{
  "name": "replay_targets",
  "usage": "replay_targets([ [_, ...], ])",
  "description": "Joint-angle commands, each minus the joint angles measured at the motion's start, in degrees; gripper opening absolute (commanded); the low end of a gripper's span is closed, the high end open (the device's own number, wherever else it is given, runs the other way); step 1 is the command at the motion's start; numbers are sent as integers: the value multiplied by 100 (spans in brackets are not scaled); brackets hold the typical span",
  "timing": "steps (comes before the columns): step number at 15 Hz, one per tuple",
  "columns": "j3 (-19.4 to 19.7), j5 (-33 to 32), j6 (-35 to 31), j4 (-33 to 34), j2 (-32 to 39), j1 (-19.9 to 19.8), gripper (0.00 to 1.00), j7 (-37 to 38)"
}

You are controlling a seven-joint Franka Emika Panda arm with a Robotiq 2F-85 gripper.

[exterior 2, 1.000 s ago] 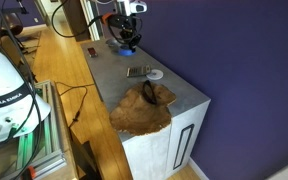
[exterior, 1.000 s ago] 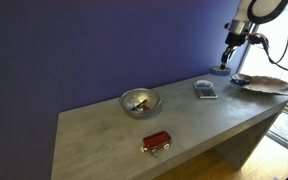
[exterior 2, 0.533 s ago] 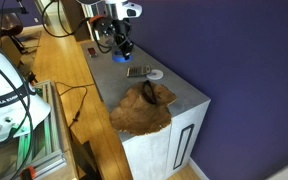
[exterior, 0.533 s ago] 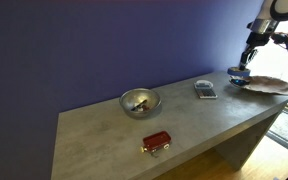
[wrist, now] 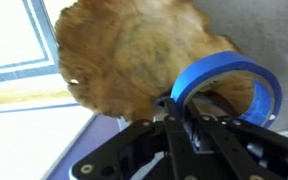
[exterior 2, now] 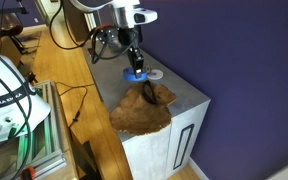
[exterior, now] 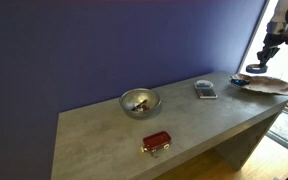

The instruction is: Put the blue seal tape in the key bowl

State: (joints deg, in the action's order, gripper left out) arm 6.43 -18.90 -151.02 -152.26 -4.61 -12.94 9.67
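My gripper will next move back and to my right while sinking toward the middle of the wooden dish [exterior 2: 137,112], because the blue seal tape [exterior 2: 135,74] in my gripper still hangs high above the dish's edge.
My gripper [wrist: 189,108] is shut on the blue seal tape [wrist: 229,80], a thin blue ring, and holds it in the air above the key bowl [wrist: 124,55]. The key bowl is a wide, shallow, brownish dish with an uneven rim at the end of the grey table, seen in both exterior views [exterior: 269,86] [exterior 2: 139,110]. In an exterior view the tape [exterior 2: 135,74] hangs from the gripper [exterior 2: 134,66] just over the bowl's far edge. In an exterior view the gripper [exterior: 267,55] and tape [exterior: 256,69] are at the right edge.
A shiny metal bowl [exterior: 139,101] with small items stands mid-table. A red object [exterior: 156,142] lies near the front edge. A flat grey-blue rectangular item [exterior: 205,89] and a small round disc [exterior 2: 155,74] lie near the key bowl. A wooden floor [exterior 2: 69,90] with a cable on it runs beside the table.
The gripper has carried the blue tape along the table towards its end, from beside the flat grey-blue item to above the key bowl.
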Motion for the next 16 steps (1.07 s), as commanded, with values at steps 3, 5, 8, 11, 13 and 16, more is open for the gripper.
replay_targets([
  [3,491,-559,510,6,-42,-413,3,160],
  [5,577,-604,539,2,-31,-473,12,129],
  [8,474,-1439,513,145,239,-499,3,799],
  [11,596,-2234,307,158,578,-509,3,1444],
  [13,710,-2446,179,148,783,-445,3,1707],
  [16,920,-2649,-237,176,1157,-402,3,2015],
])
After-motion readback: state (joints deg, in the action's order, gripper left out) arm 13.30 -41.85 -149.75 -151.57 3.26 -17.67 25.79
